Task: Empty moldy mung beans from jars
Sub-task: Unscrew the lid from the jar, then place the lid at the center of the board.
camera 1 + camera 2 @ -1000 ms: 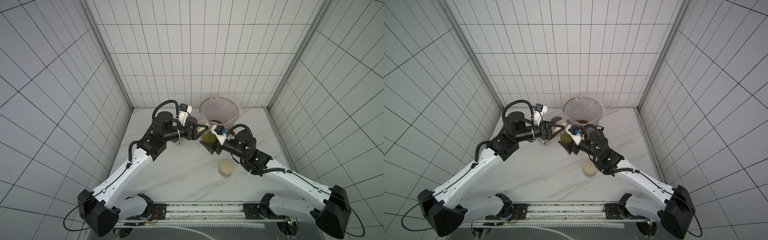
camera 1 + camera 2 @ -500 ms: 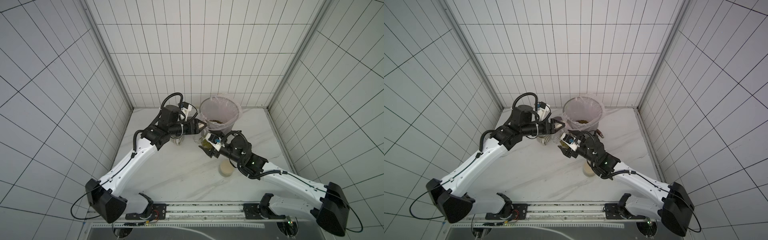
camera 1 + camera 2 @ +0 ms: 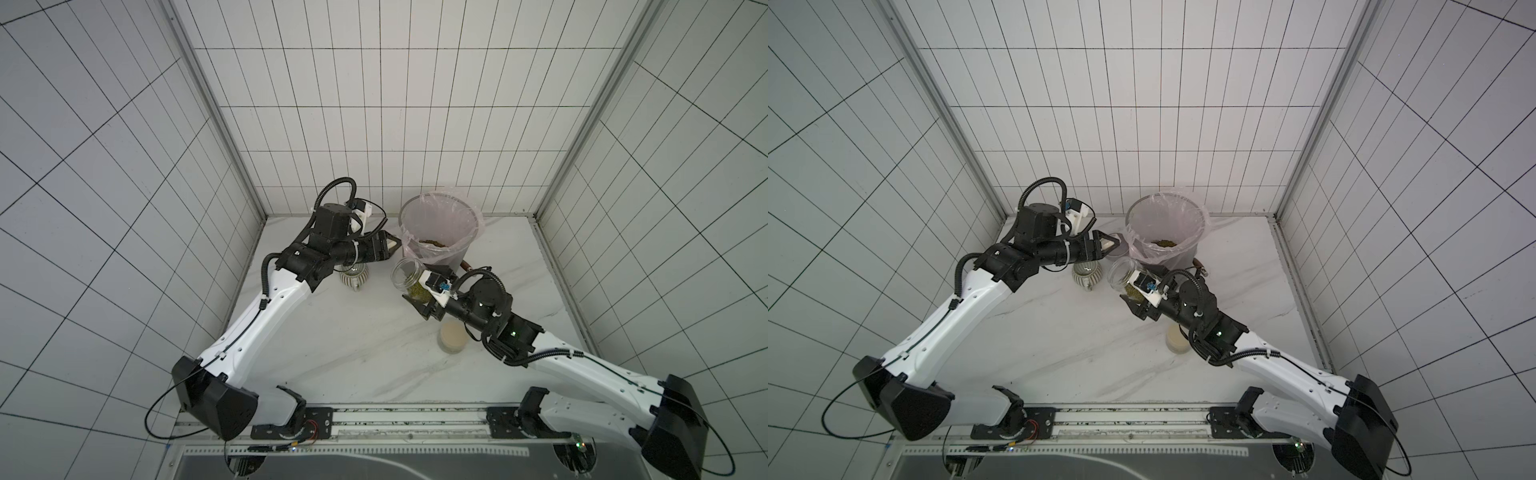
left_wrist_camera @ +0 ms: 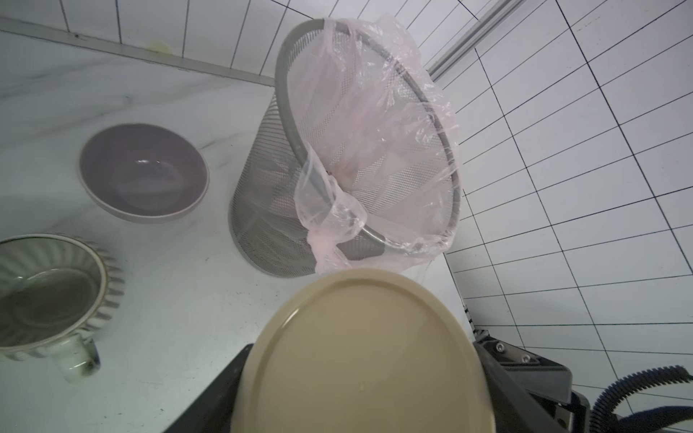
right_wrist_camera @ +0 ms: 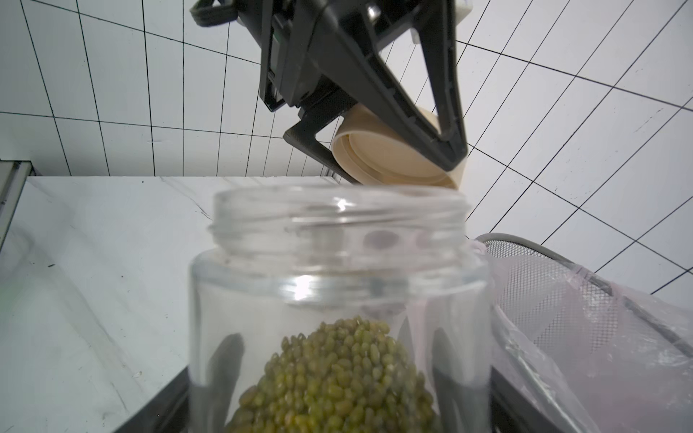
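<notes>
I should move my left gripper back and down next, to let go of the beige lid on the clear tabletop between mug and lidded jar (image 3: pixel 378 321).
My right gripper (image 3: pixel 417 289) is shut on a clear glass jar (image 3: pixel 408 274) with no lid, tilted with its mouth towards the left arm. Mung beans (image 5: pixel 337 375) lie heaped in the jar's lower part. My left gripper (image 3: pixel 392 246) is shut on the beige lid (image 4: pixel 360 356), held above and beyond the jar mouth, beside the bin. A second jar (image 3: pixel 452 337) stands lidded on the table under the right arm. More mung beans (image 3: pixel 432 242) lie at the bottom of the bin.
The grey mesh bin with pink liner (image 3: pixel 438 224) stands at the back, just beyond the held jar. A ribbed greenish mug (image 3: pixel 354 277) sits under the left wrist, with a purple bowl (image 4: pixel 142 172) behind it. A brown item (image 3: pixel 466 264) lies at the right side of the bin's base.
The left gripper has come away from the jar with the lid and moved back beside the bin. The right gripper has shifted the open jar a little downwards.
</notes>
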`<action>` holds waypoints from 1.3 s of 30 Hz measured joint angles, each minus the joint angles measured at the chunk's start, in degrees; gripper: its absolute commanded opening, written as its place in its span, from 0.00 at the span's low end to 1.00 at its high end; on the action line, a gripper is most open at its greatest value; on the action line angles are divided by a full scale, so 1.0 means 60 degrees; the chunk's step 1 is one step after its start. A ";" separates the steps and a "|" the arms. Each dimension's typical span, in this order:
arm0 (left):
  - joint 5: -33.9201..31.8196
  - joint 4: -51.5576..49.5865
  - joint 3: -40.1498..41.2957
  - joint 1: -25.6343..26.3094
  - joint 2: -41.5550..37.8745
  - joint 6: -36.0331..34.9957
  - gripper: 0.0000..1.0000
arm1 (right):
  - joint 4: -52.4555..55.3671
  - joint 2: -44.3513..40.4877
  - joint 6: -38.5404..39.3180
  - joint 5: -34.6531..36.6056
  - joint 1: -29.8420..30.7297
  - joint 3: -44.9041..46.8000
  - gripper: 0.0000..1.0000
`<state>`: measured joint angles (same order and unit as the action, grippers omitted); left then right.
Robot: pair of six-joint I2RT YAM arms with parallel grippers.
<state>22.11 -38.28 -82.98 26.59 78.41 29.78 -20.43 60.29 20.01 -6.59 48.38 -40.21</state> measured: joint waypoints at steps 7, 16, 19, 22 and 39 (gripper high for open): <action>-0.0681 0.0918 0.2492 0.0062 -0.0703 -0.1042 0.35 | 0.0102 -0.0455 -0.1071 -0.0295 -0.0608 0.0084 0.57; -0.1198 0.4492 0.7213 0.0532 -0.0929 -0.1330 0.36 | 0.1435 -0.0226 -0.1792 -0.0816 -0.2084 -0.0896 0.59; -0.1370 0.5574 0.7646 0.0739 -0.0372 -0.1388 0.38 | 0.1785 0.0342 -0.1931 -0.1111 -0.2590 -0.1759 0.59; -0.1639 0.6641 0.8094 0.1060 -0.0029 -0.1402 0.39 | 0.1971 0.0947 -0.2051 -0.1421 -0.3096 -0.2605 0.59; -0.3078 0.9067 0.9118 0.1803 0.1650 -0.1869 0.94 | 0.3104 0.3912 -0.2288 -0.2135 -0.4881 -0.5778 0.58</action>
<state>3.64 16.12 -28.27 37.41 88.31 18.57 -1.80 83.77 6.28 -19.40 19.09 -74.87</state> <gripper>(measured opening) 0.872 0.866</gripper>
